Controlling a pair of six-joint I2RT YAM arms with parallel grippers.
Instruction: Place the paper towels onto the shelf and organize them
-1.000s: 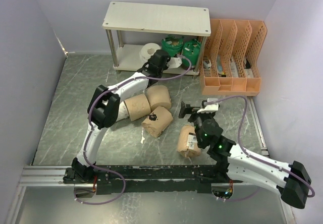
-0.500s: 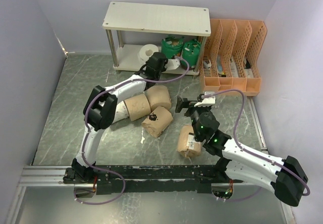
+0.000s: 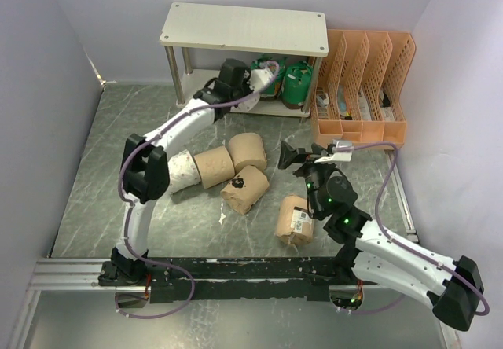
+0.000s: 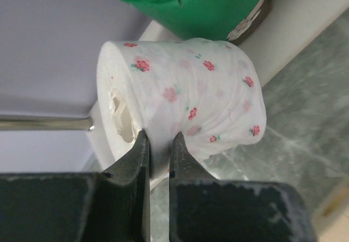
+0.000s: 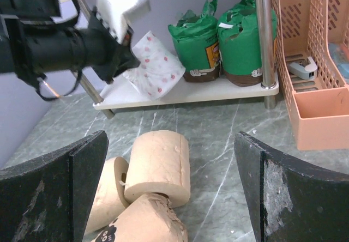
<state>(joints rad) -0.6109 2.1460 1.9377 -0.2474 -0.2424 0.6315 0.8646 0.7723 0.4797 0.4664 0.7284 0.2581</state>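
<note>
I will draw my left gripper back from the shelf to above the bare tan rolls to release the flowered roll, because that roll tilts at the front of the board.
My left gripper (image 4: 158, 144) is shut on the edge of a white paper towel roll with red flowers (image 4: 185, 100), holding it tilted at the front of the shelf's lower board (image 5: 207, 89). Two green-wrapped rolls (image 5: 196, 48) (image 5: 242, 43) stand on that board to its right. The shelf's top board (image 3: 244, 28) is bare. Two bare tan rolls (image 3: 247, 151) (image 3: 214, 166) and two paper-wrapped ones (image 3: 245, 189) (image 3: 295, 219) lie on the table. My right gripper (image 3: 302, 158) hovers open above the table, facing the shelf, with a tan roll (image 5: 161, 165) below it.
An orange perforated file organizer (image 3: 361, 90) stands right of the shelf, against its right legs. A pale roll (image 3: 183, 170) lies partly behind the left arm's elbow. Side walls close in the grey marbled table (image 3: 102, 168).
The left gripper moved up a little at the lower board with the flowered roll in it. The right gripper drifted slightly right and stayed open.
</note>
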